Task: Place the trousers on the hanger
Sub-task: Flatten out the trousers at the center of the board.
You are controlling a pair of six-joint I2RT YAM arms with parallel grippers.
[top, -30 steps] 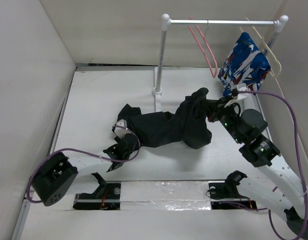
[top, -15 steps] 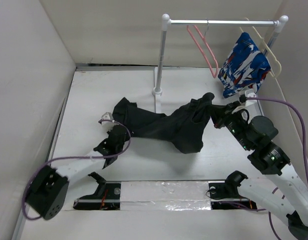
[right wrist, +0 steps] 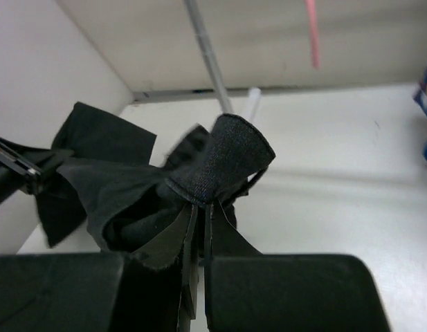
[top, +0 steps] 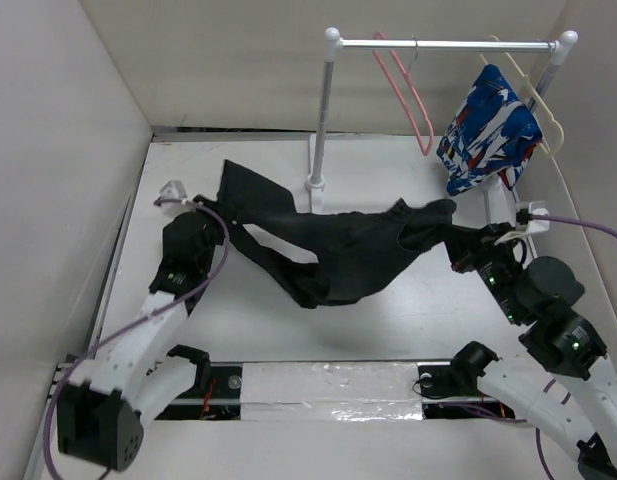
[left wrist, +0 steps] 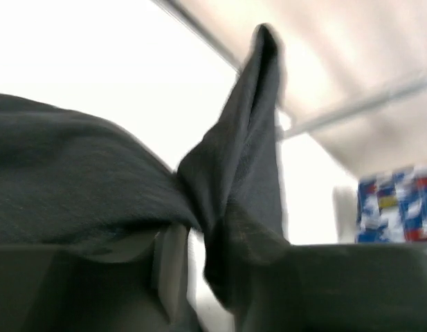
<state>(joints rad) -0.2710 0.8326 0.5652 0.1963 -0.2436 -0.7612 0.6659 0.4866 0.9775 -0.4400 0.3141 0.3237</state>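
Observation:
I will next lower my right gripper, tilt its fingers down and release the trousers' end where the cloth can lie flat, since clear tabletop lies below my right gripper.
The black trousers (top: 338, 255) hang stretched in the air between my two grippers, sagging in the middle above the table. My left gripper (top: 210, 212) is shut on one end of the cloth at the left; in the left wrist view the cloth (left wrist: 95, 180) bunches over the fingers (left wrist: 173, 266). My right gripper (top: 456, 238) is shut on the other end; the right wrist view shows a folded lump of cloth (right wrist: 227, 162) pinched between the fingertips (right wrist: 194, 228). The pink hanger (top: 408, 95) hangs empty on the rail, beyond and above the right gripper.
The white rack's post (top: 319, 110) and base (top: 313, 183) stand just behind the trousers. A blue-white-red garment (top: 488, 130) on a cream hanger (top: 543, 95) hangs at the rail's right end. White walls close in the table on the left, back and right.
My left gripper has swung far to the left and back, my right gripper to the right; the trousers rose off the table and pulled out long between them.

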